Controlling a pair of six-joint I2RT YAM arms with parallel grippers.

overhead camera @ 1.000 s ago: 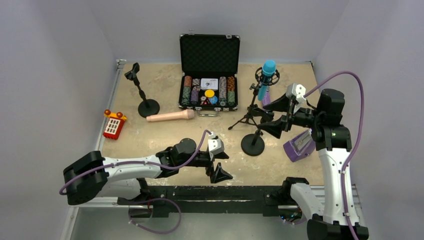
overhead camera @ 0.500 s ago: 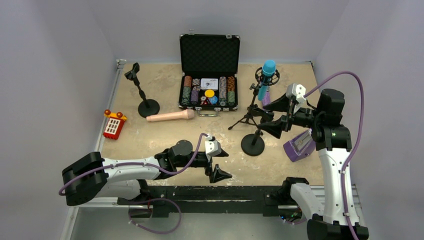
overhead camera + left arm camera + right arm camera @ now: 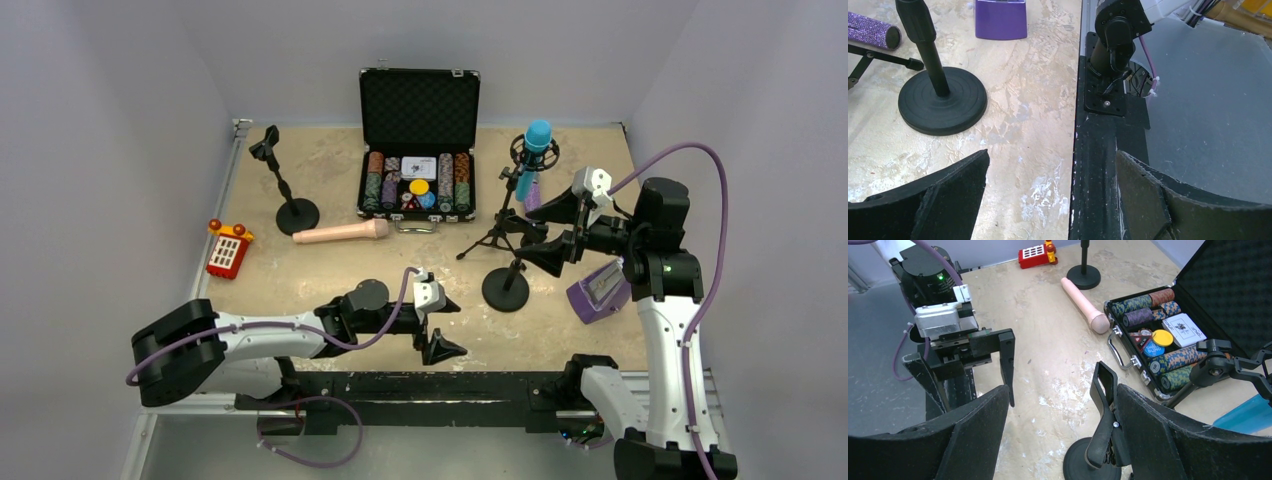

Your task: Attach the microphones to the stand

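Observation:
My left gripper rises outward and to its right in the top view next, to the clip stand's slim pole point(image 3: 517, 266), and closes below the stand's clip.
A pink microphone point(image 3: 341, 233) lies on the table left of centre; it also shows in the right wrist view point(image 3: 1083, 304). A blue microphone point(image 3: 536, 140) sits in the tripod stand's point(image 3: 495, 235) shock mount. A purple glitter microphone point(image 3: 870, 29) lies behind the tripod. A round-base clip stand point(image 3: 507, 285) stands near the front right. My right gripper point(image 3: 550, 235) is open, with that stand's clip point(image 3: 1103, 415) just inside its right finger. My left gripper point(image 3: 440, 325) is open and empty, low at the table's front edge. A second round-base stand point(image 3: 290, 195) stands at the far left.
An open black poker chip case point(image 3: 418, 110) stands at the back centre. A red toy point(image 3: 227, 250) lies at the left edge. A purple box point(image 3: 598, 288) sits at the right, below my right arm. The black base rail point(image 3: 440, 385) runs along the front edge.
My left arm has shifted slightly, its gripper staying open near the front edge. My right arm has not moved.

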